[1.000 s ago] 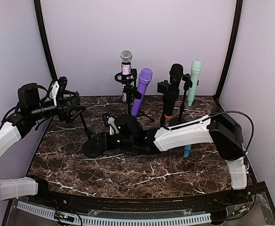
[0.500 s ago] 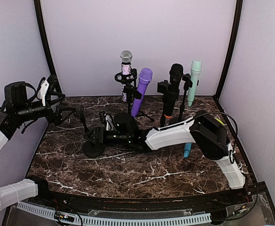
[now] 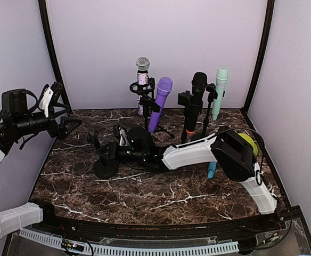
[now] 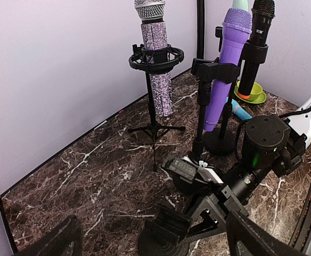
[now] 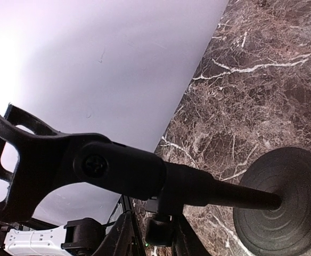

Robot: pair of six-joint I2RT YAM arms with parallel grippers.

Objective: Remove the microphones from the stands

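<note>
I will next move my left gripper down and across onto the stand's empty clip, because it is below my left gripper and to its right in the top view.
A black stand with a round base and an empty clip stands at the middle left of the table. My right gripper is shut on the knob partway up its pole. The right wrist view has the pole running past the fingertips, its knob between them, with the empty clip at the left. My left gripper hovers to the stand's left, open and empty, with its fingertips wide apart. At the back, a sparkly silver microphone, a purple one, a black one and a teal one sit in their stands.
A blue microphone lies on the table behind my right forearm, next to a green dish. The tripod legs of the silver microphone's stand spread over the marble. Walls close the table at left, back and right.
My left gripper drew back to the left, away from the stand's clip, and stays open. My right gripper slid left along the table and closed on the stand's pole.
</note>
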